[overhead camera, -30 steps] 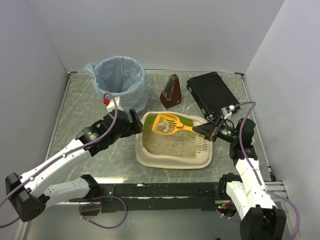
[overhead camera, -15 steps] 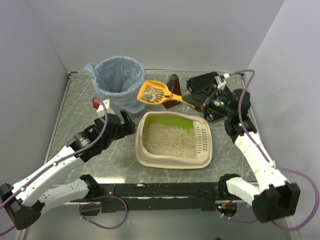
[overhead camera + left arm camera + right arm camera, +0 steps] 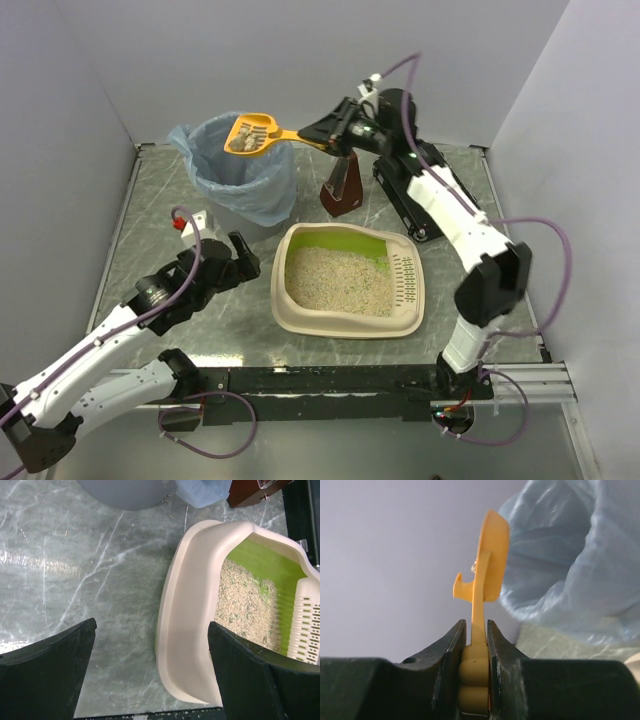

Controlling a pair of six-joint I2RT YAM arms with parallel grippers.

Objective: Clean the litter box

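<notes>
Next, my left gripper moves across and down astride the litter box's side rim, since that rim lies below it and to its right in the top view.
The litter box [image 3: 345, 325] is a cream tray with a lime-green far wall and sandy litter, lying mid-table. Its left rim [image 3: 190, 610] takes up the right part of the left wrist view. My right gripper [image 3: 328, 133] is shut on the handle of an orange slotted scoop [image 3: 252, 134]. The scoop head hangs over the rim of the blue-bag-lined bin [image 3: 240, 175] with grey clumps in it. In the right wrist view the scoop [image 3: 487, 560] stands edge-on between the jaws of my right gripper [image 3: 476, 625]. My left gripper [image 3: 240, 255] stands open and empty left of the box, low over the table [image 3: 151, 630].
A brown wedge-shaped metronome [image 3: 343, 188] stands behind the box. A flat black case [image 3: 415, 185] lies at the back right under the right arm. The blue bag [image 3: 570, 565] billows beside the scoop. White walls close in the grey marbled table [image 3: 150, 220].
My right arm has lifted the scoop out of the litter box and swung it back and left to the bin. My left gripper has drawn back from the box's left side.
</notes>
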